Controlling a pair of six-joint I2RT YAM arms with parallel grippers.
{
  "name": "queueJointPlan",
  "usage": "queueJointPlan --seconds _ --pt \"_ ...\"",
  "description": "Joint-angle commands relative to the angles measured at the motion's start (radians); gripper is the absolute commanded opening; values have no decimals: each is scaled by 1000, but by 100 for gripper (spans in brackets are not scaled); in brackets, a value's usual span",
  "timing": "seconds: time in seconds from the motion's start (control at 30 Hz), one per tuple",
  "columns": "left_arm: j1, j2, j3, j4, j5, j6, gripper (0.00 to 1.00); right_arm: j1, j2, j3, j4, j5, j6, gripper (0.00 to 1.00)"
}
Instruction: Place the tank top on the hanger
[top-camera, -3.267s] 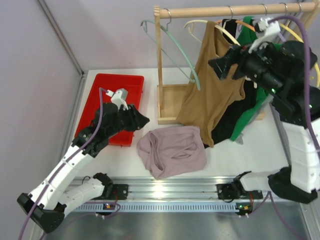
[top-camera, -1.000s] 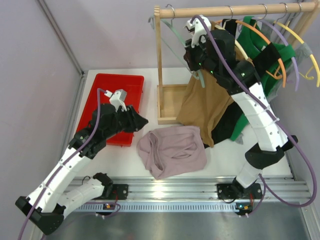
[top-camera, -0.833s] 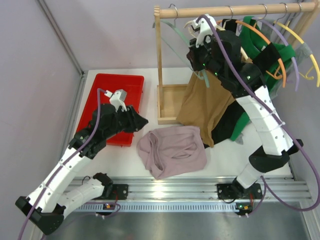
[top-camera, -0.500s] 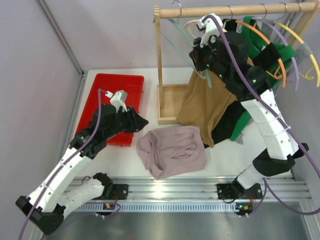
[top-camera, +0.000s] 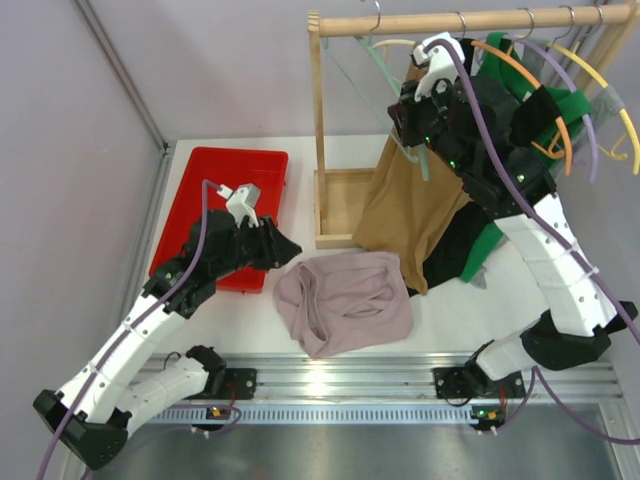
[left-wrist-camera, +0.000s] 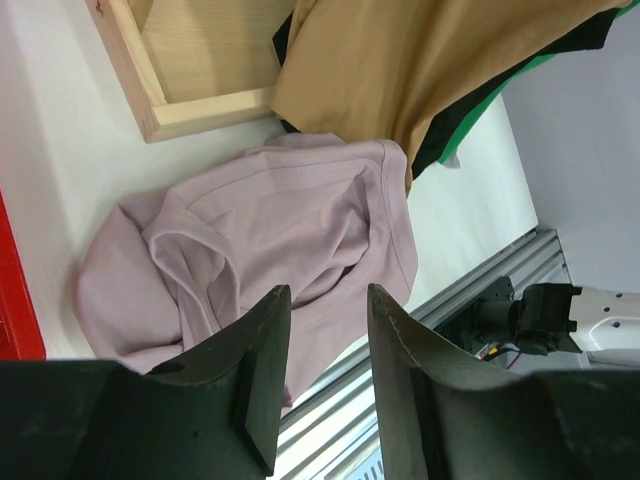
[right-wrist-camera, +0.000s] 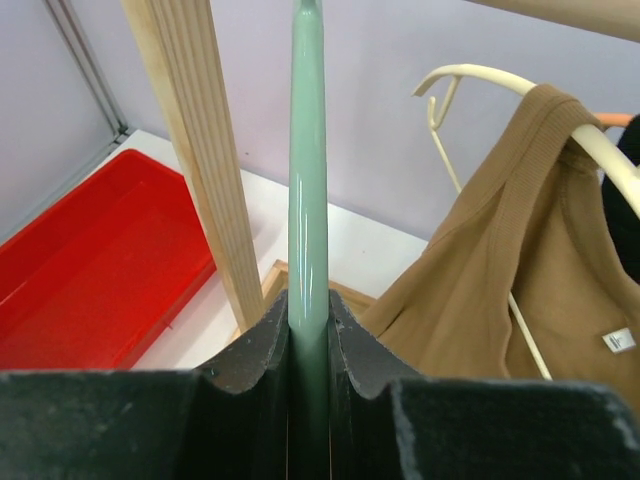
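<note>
The tank top's fold stands raised. My left gripper needs to move back and go down to the tank top's ribbed hem.
The pale mauve tank top (top-camera: 345, 300) lies crumpled on the white table, in front of the rack; the left wrist view shows the tank top (left-wrist-camera: 260, 240) just beyond my fingers. My left gripper (top-camera: 285, 245) hovers at its left edge, open, nothing between the jaws (left-wrist-camera: 327, 292). Up by the wooden rail, my right gripper (top-camera: 412, 125) is shut on the mint-green hanger (top-camera: 421, 165). The hanger's arm (right-wrist-camera: 308, 150) runs straight up out of the closed right gripper (right-wrist-camera: 309, 310). Its hook sits up at the rail.
A red tray (top-camera: 225, 190) lies at the left rear. The rack's wooden post (top-camera: 318, 130) and box base (top-camera: 340, 205) stand mid-table. A brown top (top-camera: 415, 220) on a cream hanger (right-wrist-camera: 470, 80), green and black garments and several coloured hangers (top-camera: 575, 90) crowd the rail's right.
My right arm has carried the mint hanger rightward along the rail, its hook sliding with it. The left gripper has opened a little wider and edged toward the tank top.
</note>
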Motion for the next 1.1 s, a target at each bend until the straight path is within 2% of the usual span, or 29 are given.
queueJointPlan --seconds 0.0,0.13,0.23,0.3,0.43,0.47,0.6,0.83,1.07 --pt "2 8 -23 68 62 -13 42 8 -86 -12 117 18 23 0" --pt "0 22 -46 85 79 -24 42 10 -136 -67 89 -5 62 0" --pt "-9 22 -87 103 77 -48 43 10 -222 -185 80 -41 107 0" --pt "-50 19 -127 109 45 -80 43 8 -311 -320 86 -65 153 0" --pt "-199 25 -193 128 -96 -149 43 11 -457 -526 71 -105 226 0" --pt "-281 38 -210 134 -175 -177 43 14 -485 -598 63 -128 251 0" --pt "-423 107 -227 135 -398 -241 43 17 -645 -759 22 -163 308 0" --pt "-469 229 -239 177 -513 -260 43 19 -867 -1035 -40 -188 437 0" --pt "-481 354 -208 143 -585 -271 42 17 -963 -1112 -86 -186 458 0"
